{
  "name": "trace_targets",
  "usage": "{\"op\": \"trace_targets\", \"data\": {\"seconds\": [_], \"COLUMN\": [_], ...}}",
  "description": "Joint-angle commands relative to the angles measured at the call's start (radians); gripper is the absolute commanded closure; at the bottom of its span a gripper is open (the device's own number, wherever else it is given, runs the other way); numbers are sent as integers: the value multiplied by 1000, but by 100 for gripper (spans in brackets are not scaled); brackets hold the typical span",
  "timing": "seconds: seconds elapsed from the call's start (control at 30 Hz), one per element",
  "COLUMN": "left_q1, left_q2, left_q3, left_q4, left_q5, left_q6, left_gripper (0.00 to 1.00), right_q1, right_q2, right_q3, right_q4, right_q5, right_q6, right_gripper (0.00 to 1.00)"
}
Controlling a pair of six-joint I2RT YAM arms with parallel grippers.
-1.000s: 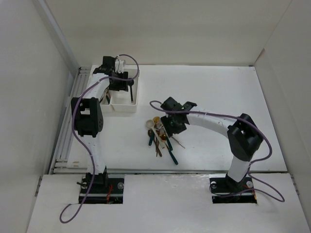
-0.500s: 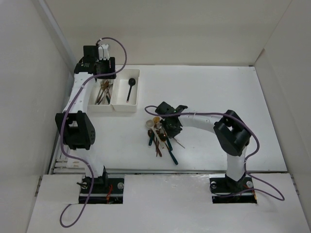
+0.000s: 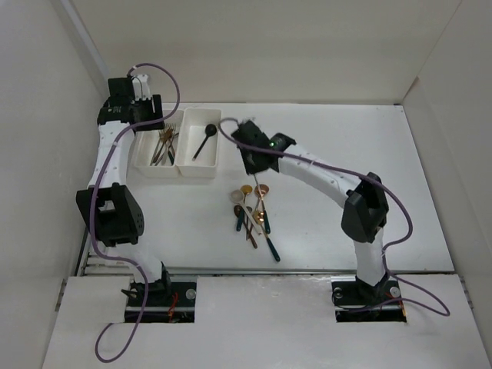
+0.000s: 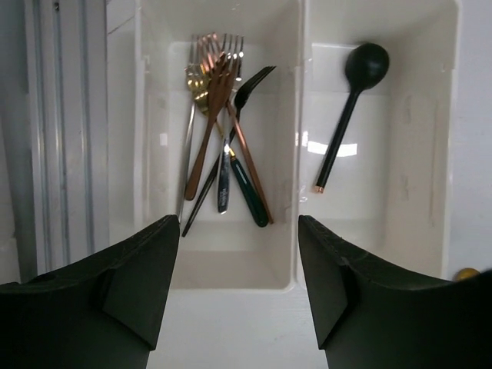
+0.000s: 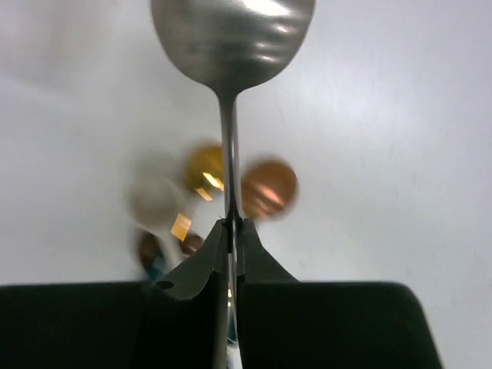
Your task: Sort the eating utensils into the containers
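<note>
I will next move my right gripper to the left in the top view over one white container (image 3: 201, 144), lower it and release, because that container already holds a black spoon.
Two white containers stand side by side at the back left. The left bin (image 3: 140, 158) (image 4: 231, 269) holds several forks (image 4: 219, 138) in copper, gold, black and teal. The right bin (image 3: 216, 151) (image 4: 400, 231) holds one black spoon (image 3: 204, 141) (image 4: 346, 115). My left gripper (image 3: 129, 108) (image 4: 238, 300) hangs open and empty above the bins. My right gripper (image 3: 252, 160) (image 5: 231, 227) is shut on the handle of a silver spoon (image 5: 231, 38), lifted above the table. Loose eating utensils (image 3: 254, 215) lie in a pile below it.
Blurred gold (image 5: 206, 169) and copper (image 5: 267, 187) spoon bowls show under the held spoon. A slotted rail (image 3: 115, 192) runs along the table's left edge beside the bins. White walls enclose the table on three sides.
My right gripper closed on the silver spoon in the pile and lifted it back and left toward the bins. My left arm drew back and left over the bins, leaving the black spoon inside.
</note>
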Motion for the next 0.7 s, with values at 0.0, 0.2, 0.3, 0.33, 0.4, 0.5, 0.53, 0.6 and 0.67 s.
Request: {"op": "trace_targets", "data": {"seconds": [0.0, 0.2, 0.3, 0.33, 0.4, 0.5, 0.53, 0.6, 0.67], "left_q1": [21, 41, 41, 41, 41, 41, 50, 50, 50], "left_q2": [-76, -115, -115, -115, -115, -115, -115, -115, -115], "left_q3": [-39, -84, -84, -84, -84, -93, -102, -102, -102], "left_q4": [21, 55, 55, 55, 64, 64, 64, 64, 64], "left_q5": [-29, -38, -29, -29, -29, -29, -29, -29, -18], "left_q6": [-14, -23, -23, -23, -23, -23, -23, -23, -23], "left_gripper": [40, 40, 40, 40, 40, 40, 40, 40, 40], "right_q1": [2, 2, 2, 2, 2, 2, 2, 2, 2], "right_q2": [41, 242, 303, 331, 417, 509, 524, 534, 546], "right_q3": [392, 619, 576, 627, 688, 767, 777, 768, 754], "right_q4": [78, 395, 610, 622, 623, 623, 623, 607, 598], "right_q5": [80, -7, -7, 19, 10, -81, -98, -107, -87], "right_q6": [54, 106, 140, 155, 180, 190, 190, 201, 201], "right_gripper": [100, 100, 100, 100, 100, 100, 100, 100, 93]}}
